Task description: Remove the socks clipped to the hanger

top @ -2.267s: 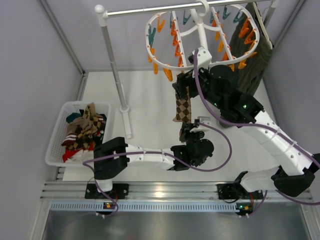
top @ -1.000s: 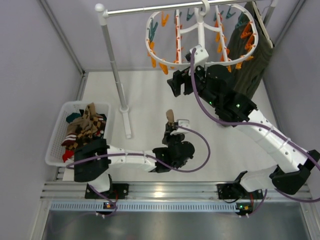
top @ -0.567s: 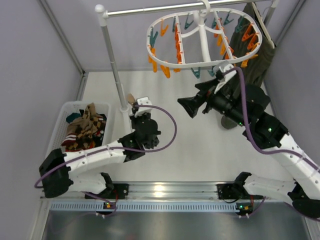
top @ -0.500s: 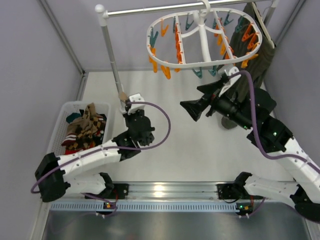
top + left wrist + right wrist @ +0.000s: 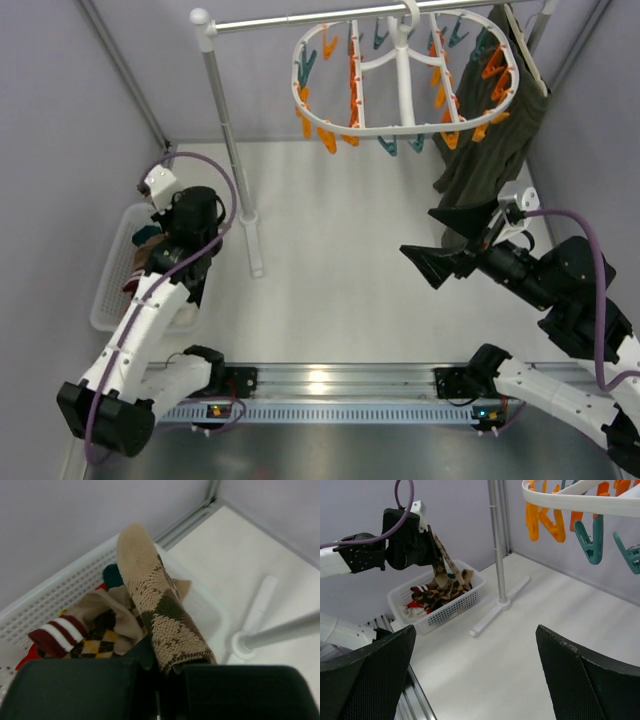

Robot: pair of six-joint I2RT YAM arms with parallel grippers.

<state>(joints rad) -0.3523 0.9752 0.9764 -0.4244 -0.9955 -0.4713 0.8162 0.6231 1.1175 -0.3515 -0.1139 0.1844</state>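
The argyle sock [image 5: 160, 610] is still above the socks in the white basket [image 5: 108, 305], so I need to lower it toward the striped cuff with my left gripper and open.
My left gripper [image 5: 167, 672] is shut on a tan and brown argyle sock [image 5: 160, 610] and holds it over the white basket [image 5: 60, 590]. In the top view the left gripper [image 5: 185, 215] is above the basket [image 5: 108, 305]. Several other socks [image 5: 95, 635] lie in the basket, one brown with red-white stripes [image 5: 55, 632]. The white oval hanger [image 5: 400, 80] hangs from the rail with orange and teal clips; no sock shows on it. My right gripper [image 5: 450, 240] is open and empty, below and to the right of the hanger. In the right wrist view the gripper [image 5: 477, 680] faces the basket [image 5: 450, 607].
The white rail stand [image 5: 232, 150] has its foot [image 5: 252, 245] just right of the basket. A dark olive garment [image 5: 490, 130] hangs at the back right beside the hanger. The hanger's clips [image 5: 590, 537] hang at the upper right of the right wrist view.
My left arm has swung left from mid-table to above the basket, carrying the argyle sock. My right arm has drawn back from the hanger, its gripper open.
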